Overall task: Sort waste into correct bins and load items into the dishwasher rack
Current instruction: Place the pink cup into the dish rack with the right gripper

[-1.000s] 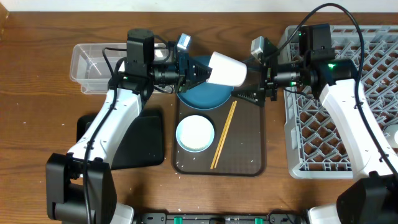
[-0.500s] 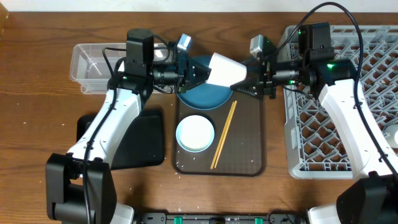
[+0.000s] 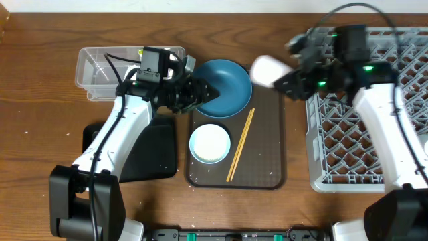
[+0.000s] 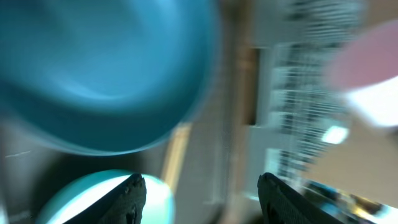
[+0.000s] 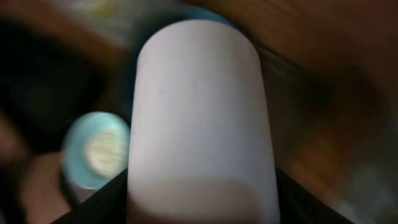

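The right gripper moves to the right in the overhead view next, lowers and releases the cup (image 3: 267,70), as the rack's side away from the plate has free pegs.
My right gripper (image 3: 286,79) is shut on a pale whitish cup (image 3: 267,70), held in the air between the blue plate (image 3: 226,86) and the dishwasher rack (image 3: 368,134). In the right wrist view the cup (image 5: 199,112) fills the space between my right gripper's (image 5: 199,208) fingers. My left gripper (image 3: 208,94) hovers open over the plate's left rim with nothing in it. The left wrist view is blurred. It shows my left gripper (image 4: 200,185) above the plate (image 4: 106,74) and the white bowl (image 4: 87,200). The bowl (image 3: 210,143) and the chopsticks (image 3: 241,144) lie on the brown tray (image 3: 267,161).
The clear tub (image 3: 100,67) stands at the back left behind my left arm. The black tray (image 3: 150,154) lies left of the brown tray, partly under that arm. The rack takes up the right side of the table.
My left gripper has opened, let go of the cup and drawn back to the left. My right gripper has shut on the cup and carried it right, towards the rack.
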